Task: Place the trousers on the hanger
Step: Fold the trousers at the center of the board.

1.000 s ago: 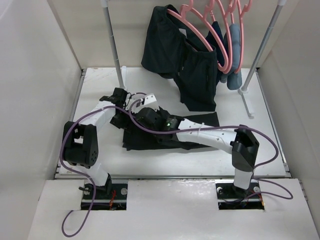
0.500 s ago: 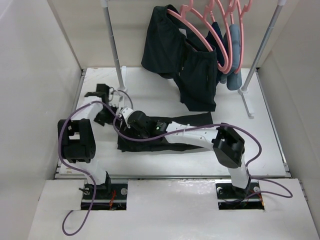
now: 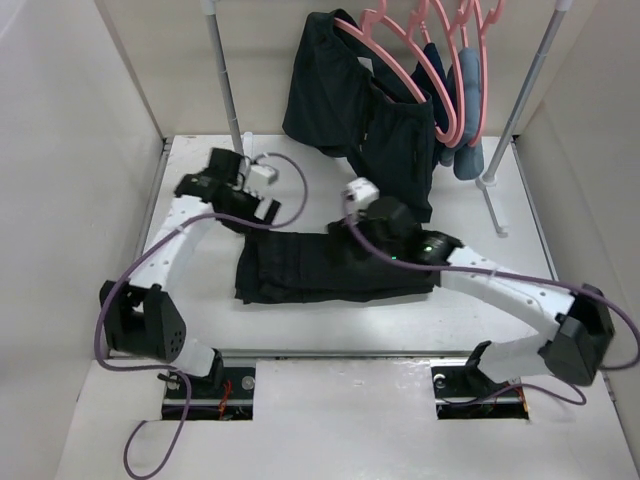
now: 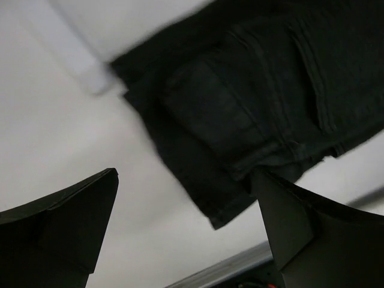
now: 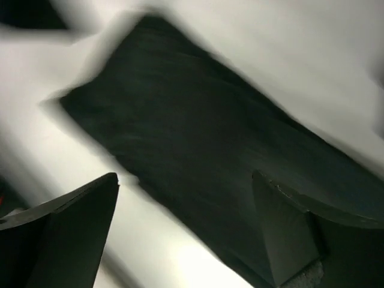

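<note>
My open left gripper lowers and draws back next onto the trousers' folded waist edge [image 3: 261, 264] [image 4: 207, 141] to close, because the trousers' waist end lies uncovered below it.
The black trousers [image 3: 330, 265] lie folded flat on the white table, running left to right. Above their back left corner hovers my left gripper [image 3: 262, 210], open and holding nothing; in the left wrist view the trousers' waist end [image 4: 252, 102] lies below the open gripper [image 4: 186, 210]. Over the trousers' back edge near the middle, my right gripper [image 3: 368, 212] also stands open and empty. The right wrist view is blurred, with dark trousers cloth [image 5: 210, 150] below that gripper [image 5: 186, 222]. Several pink hangers [image 3: 400, 50] hang on the rail at the back.
A shorter black garment [image 3: 360, 120] hangs from one pink hanger, its hem close behind my right gripper. Navy and light-blue garments [image 3: 465, 90] hang further right. The rack's poles [image 3: 225, 80] [image 3: 525, 100] stand at the back, with a foot [image 3: 495, 215] on the table.
My right gripper has opened, let go of the trousers and swung right and back. The left gripper has opened wider and moved back. The trousers now lie flatter on the table.
</note>
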Controlling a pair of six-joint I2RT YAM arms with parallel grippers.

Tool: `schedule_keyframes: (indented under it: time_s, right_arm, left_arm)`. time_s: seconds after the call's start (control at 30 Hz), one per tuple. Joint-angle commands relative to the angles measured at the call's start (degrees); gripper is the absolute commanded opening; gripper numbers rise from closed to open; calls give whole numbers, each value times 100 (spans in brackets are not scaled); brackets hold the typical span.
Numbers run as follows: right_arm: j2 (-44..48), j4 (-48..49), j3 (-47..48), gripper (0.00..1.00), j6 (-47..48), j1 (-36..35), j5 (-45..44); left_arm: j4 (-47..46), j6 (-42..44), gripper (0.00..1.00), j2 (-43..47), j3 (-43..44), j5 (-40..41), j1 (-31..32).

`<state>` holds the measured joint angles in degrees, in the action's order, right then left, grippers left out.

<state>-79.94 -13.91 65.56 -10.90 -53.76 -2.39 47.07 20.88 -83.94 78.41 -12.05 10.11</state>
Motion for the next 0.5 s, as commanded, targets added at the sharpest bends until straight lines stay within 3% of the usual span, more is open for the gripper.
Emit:
schedule_keyframes:
  time_s: [0.0, 0.2, 0.33, 0.47]
  right_arm:
    - [601, -567, -903, 97, -1177, 795, -323]
    - [1664, -1613, -1993, 100, -1696, 2008, -763]
    - [1632, -1685, -2416, 100, -1758, 2852, -815]
    - [1245, -1317, -2715, 100, -1697, 3380, -167]
  left_arm:
    - [313, -311, 96, -508, -711, 78, 482]
    - [4, -523, 96, -1273, -696, 291, 676]
    - [-233, -577, 96, -1704, -582, 29, 800]
    - [-285, -524, 62, -1880, -712, -403, 861]
